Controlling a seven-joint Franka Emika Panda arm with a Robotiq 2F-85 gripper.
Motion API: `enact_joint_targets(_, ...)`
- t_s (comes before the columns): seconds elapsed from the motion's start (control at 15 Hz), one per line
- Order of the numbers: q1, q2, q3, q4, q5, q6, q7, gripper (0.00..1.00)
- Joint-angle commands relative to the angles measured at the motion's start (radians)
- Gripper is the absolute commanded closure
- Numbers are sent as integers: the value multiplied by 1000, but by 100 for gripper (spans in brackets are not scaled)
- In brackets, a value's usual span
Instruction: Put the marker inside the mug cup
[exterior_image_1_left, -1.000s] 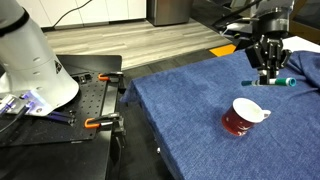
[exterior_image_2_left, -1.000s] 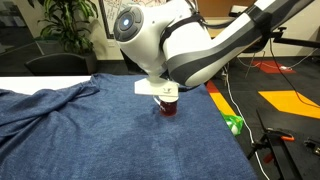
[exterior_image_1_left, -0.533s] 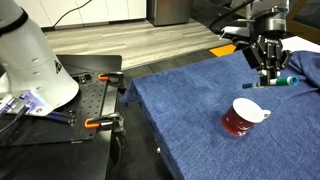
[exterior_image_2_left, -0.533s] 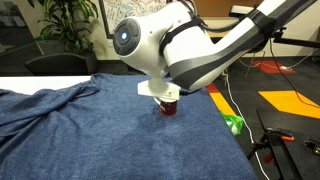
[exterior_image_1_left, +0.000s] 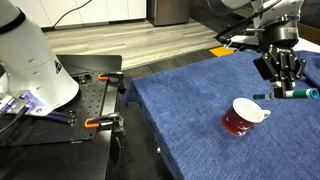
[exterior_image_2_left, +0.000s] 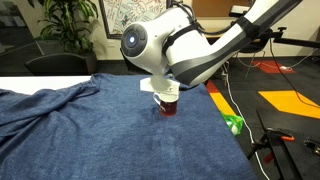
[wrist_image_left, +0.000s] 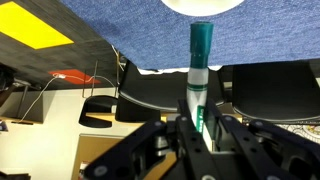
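The mug's white opening (exterior_image_1_left: 248, 109) is below my gripper, beyond the marker's teal end, so my gripper needs to go down toward the mug and release the marker (exterior_image_1_left: 296, 93) over that opening.
The mug cup (exterior_image_1_left: 240, 118) is dark red with a white inside and handle and stands upright on the blue cloth; in an exterior view (exterior_image_2_left: 168, 105) it shows partly behind the arm. My gripper (exterior_image_1_left: 284, 82) is beyond and to the right of the mug, tilted far from straight down, toward the front. It is shut on the marker (exterior_image_1_left: 296, 93), a teal-green stick that juts sideways from the fingers well above the cloth. In the wrist view the marker (wrist_image_left: 198, 65) sits between the fingers (wrist_image_left: 197, 128), with the mug's white rim (wrist_image_left: 205, 5) at the top edge.
A blue cloth (exterior_image_1_left: 190, 110) covers the table, with its edge near the left and front. A white robot base (exterior_image_1_left: 30, 55) and orange clamps (exterior_image_1_left: 93, 123) sit on a black plate to the left. A green object (exterior_image_2_left: 233, 124) lies off the table.
My gripper has moved to the right along the far side of the table, carrying the marker with it. The mug has not moved.
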Motion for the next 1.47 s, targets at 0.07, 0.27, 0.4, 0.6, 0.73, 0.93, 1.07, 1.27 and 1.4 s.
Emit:
enact_joint_targets(0.07, -51, 38, 43, 34, 10, 37, -9, 95)
enact_joint_targets(0.27, -61, 67, 51, 51, 19, 42, -16, 95)
enact_joint_targets(0.4, -66, 89, 52, 68, 22, 47, -22, 95)
enact_joint_targets(0.6, -69, 123, 54, 101, 35, 51, -38, 55)
enact_joint_targets(0.73, -68, 135, 52, 115, 39, 55, -39, 47)
enact_joint_targets(0.93, -66, 144, 49, 132, 42, 54, -36, 25)
enact_joint_targets(1.07, -56, 128, 43, 125, 33, 48, -19, 10)
enact_joint_targets(1.27, -46, 85, 36, 106, 19, 45, 6, 0)
enact_joint_targets(1.4, -39, 54, 33, 95, 8, 39, 21, 0)
